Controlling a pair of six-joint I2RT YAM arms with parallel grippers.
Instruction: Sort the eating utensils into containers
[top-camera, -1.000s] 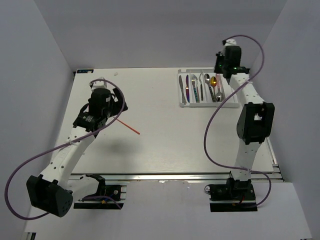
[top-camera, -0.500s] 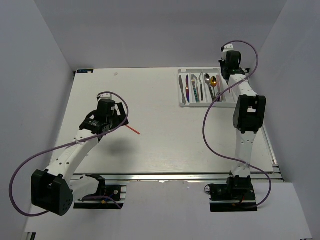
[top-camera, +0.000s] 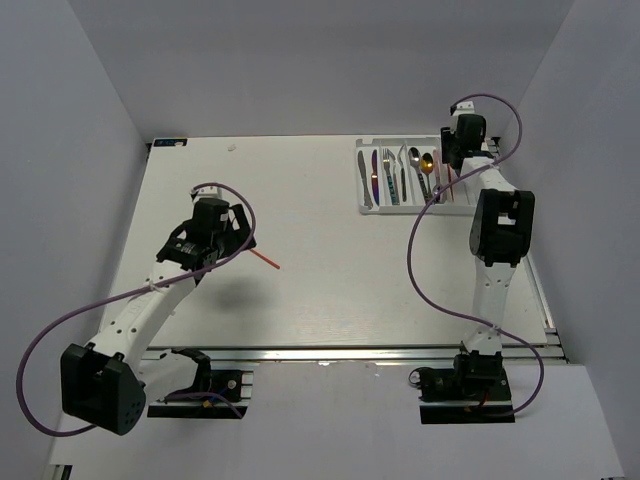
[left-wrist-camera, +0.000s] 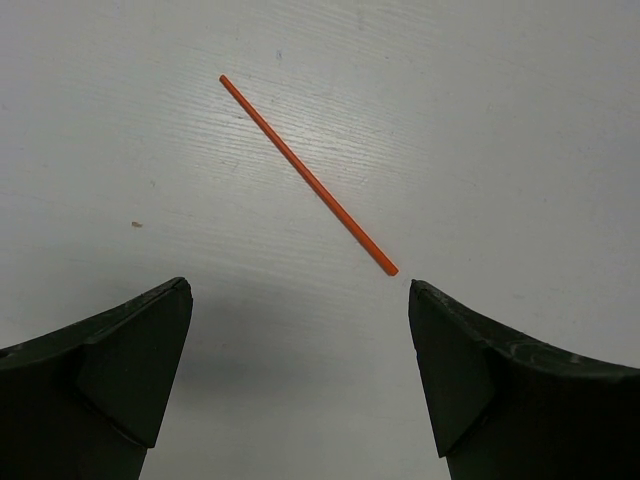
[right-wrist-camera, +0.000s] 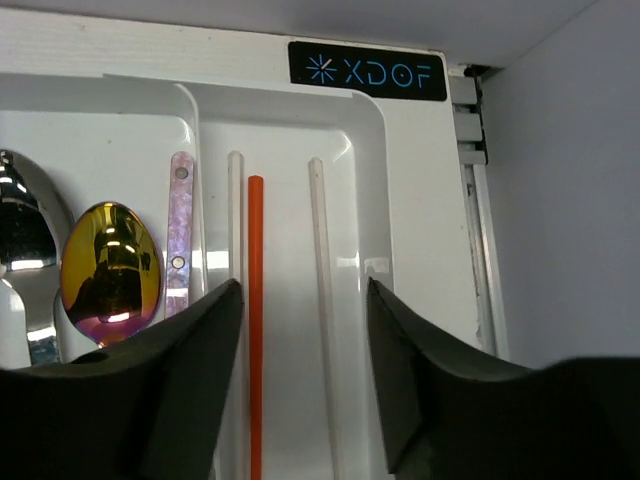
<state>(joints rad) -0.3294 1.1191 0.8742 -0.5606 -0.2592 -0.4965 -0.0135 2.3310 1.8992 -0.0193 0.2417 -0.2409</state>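
Observation:
Next, my left gripper turns in line with the orange-red chopstick (left-wrist-camera: 308, 173), which lies slanted across the left wrist view, lowers onto it and closes.
One orange-red chopstick (top-camera: 263, 259) lies on the white table, slanting away from my left gripper (top-camera: 236, 236). In the left wrist view the chopstick (left-wrist-camera: 308, 175) lies just ahead of the left gripper (left-wrist-camera: 300, 290), which is open and empty. The white tray (top-camera: 415, 209) at the back right holds knives, forks and spoons (top-camera: 415, 165). My right gripper (right-wrist-camera: 305, 285) hangs open over the tray's rightmost compartment (right-wrist-camera: 400, 200). An orange chopstick (right-wrist-camera: 255, 320) and two pale chopsticks (right-wrist-camera: 318, 300) lie there, free of the fingers. A gold spoon (right-wrist-camera: 110, 270) lies one compartment to the left.
The tray sits close to the back wall and the right wall, with a metal rail (right-wrist-camera: 470, 200) along the table's right edge. A black XDOF label (right-wrist-camera: 366, 68) is behind the tray. Purple cables loop from both arms.
My right gripper came down over the tray's right end and opened; the orange chopstick now lies loose in the compartment. The left arm shifted toward the table's chopstick, then held still.

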